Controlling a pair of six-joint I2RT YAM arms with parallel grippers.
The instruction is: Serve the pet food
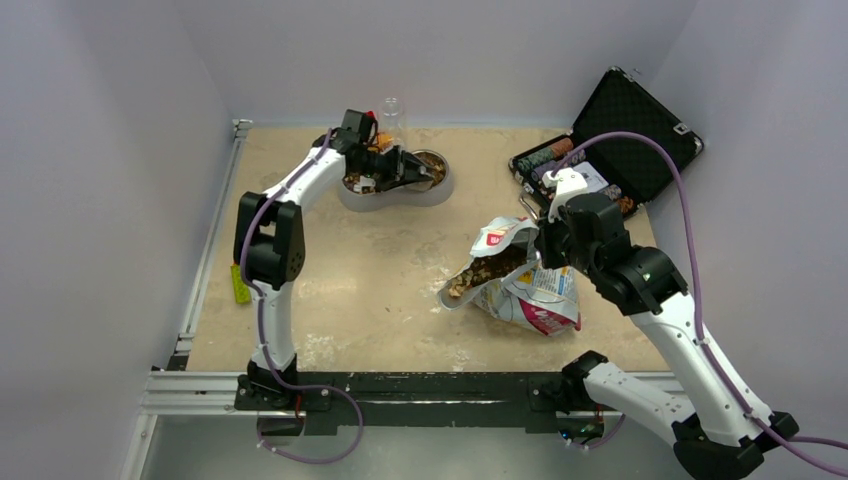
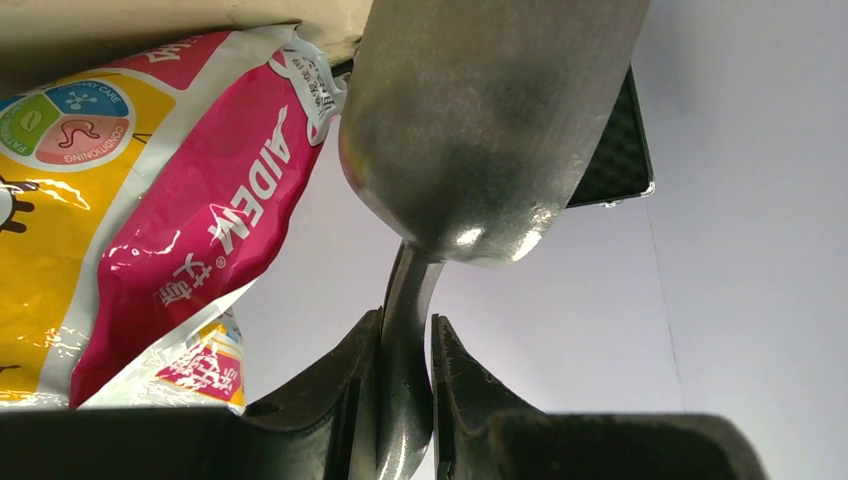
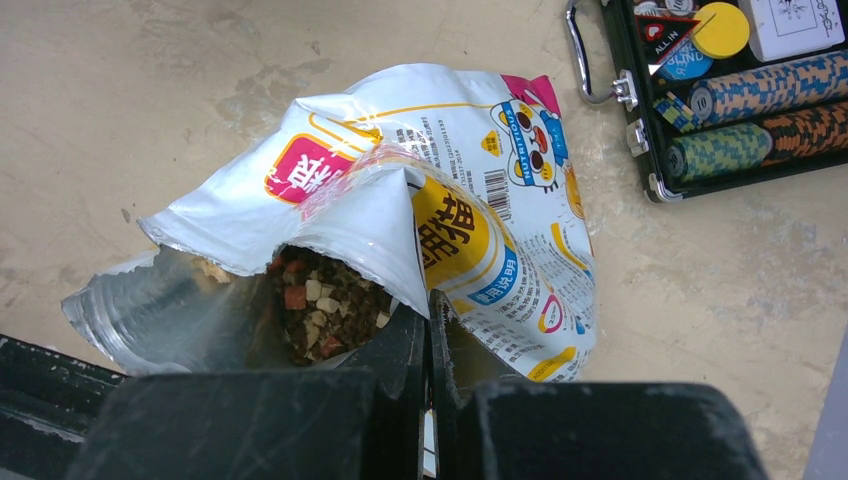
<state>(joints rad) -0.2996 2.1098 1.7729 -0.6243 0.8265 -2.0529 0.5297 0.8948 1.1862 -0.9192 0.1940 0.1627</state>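
My left gripper should next go left in the top view and down to let go of the scoop (image 2: 480,130) on bare tabletop beside the bowl, since the kibble is in it.
The pet food (image 1: 482,272) is brown kibble showing in the mouth of the torn printed bag (image 1: 530,295), which lies right of the table's middle. In the right wrist view the kibble (image 3: 320,300) sits inside the bag (image 3: 470,190). My right gripper (image 1: 545,245) (image 3: 430,325) is shut on the bag's torn edge and holds the mouth open. My left gripper (image 1: 398,165) (image 2: 408,322) is shut on the handle of the metal scoop (image 2: 480,130), held over the grey double bowl (image 1: 440,192) at the back. Some kibble (image 1: 355,183) lies in the bowl. The scoop's inside is hidden.
An open black case (image 1: 625,135) with rows of poker chips (image 3: 760,90) stands at the back right, close behind the bag. A clear bottle (image 1: 392,112) stands behind the bowl. A small green-yellow object (image 1: 240,285) lies at the table's left edge.
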